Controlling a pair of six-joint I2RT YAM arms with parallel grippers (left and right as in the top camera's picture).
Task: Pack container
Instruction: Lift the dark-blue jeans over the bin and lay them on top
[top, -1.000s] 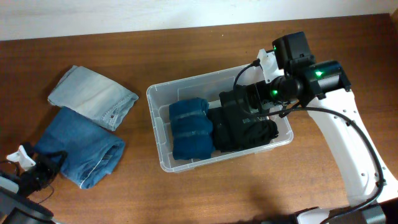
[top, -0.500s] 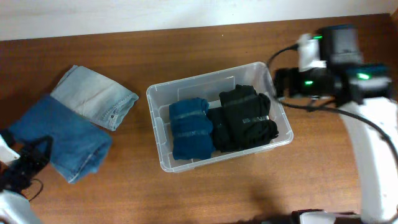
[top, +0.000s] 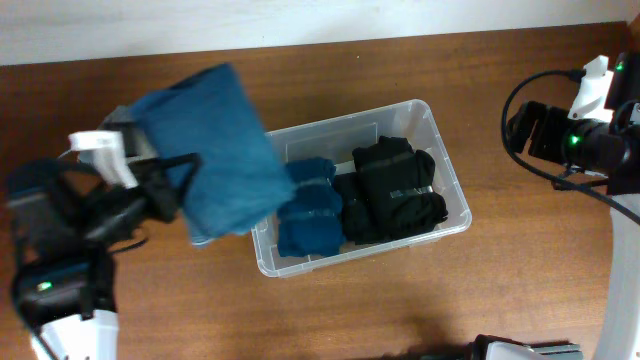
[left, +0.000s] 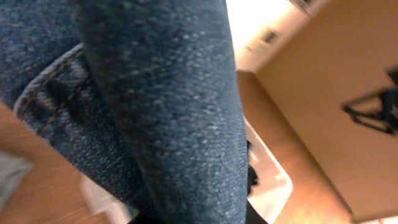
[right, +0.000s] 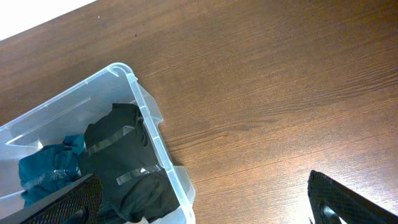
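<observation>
I should next move my left gripper to the right in the overhead view and down to let go of the jeans (top: 215, 150) onto the black garment (top: 395, 190), because they hang over the container's rim.
The clear container (top: 360, 256) sits mid-table and holds a folded teal garment (top: 308, 215) and a folded black garment (top: 395, 190). My left gripper (top: 170, 195) is shut on folded dark blue jeans (top: 215, 150) and holds them raised over the container's left end; its black fingers show against the denim. In the left wrist view the jeans (left: 161, 106) fill the frame, with a corner of the container (left: 273, 180) behind. My right gripper (top: 540, 128) is open and empty, right of the container. The right wrist view shows the gripper (right: 205, 211), the container's rim (right: 152, 121) and the black garment (right: 124, 168).
The wooden table (top: 400, 310) runs to a white wall at the back. A patch of pale grey fabric (top: 120, 118) shows behind the left arm. Bare wood (right: 267, 93) lies right of the container.
My left arm has lifted the blue jeans off the table at the left and carried them toward the container. My right arm has pulled out of the container to the right, leaving the black garment.
</observation>
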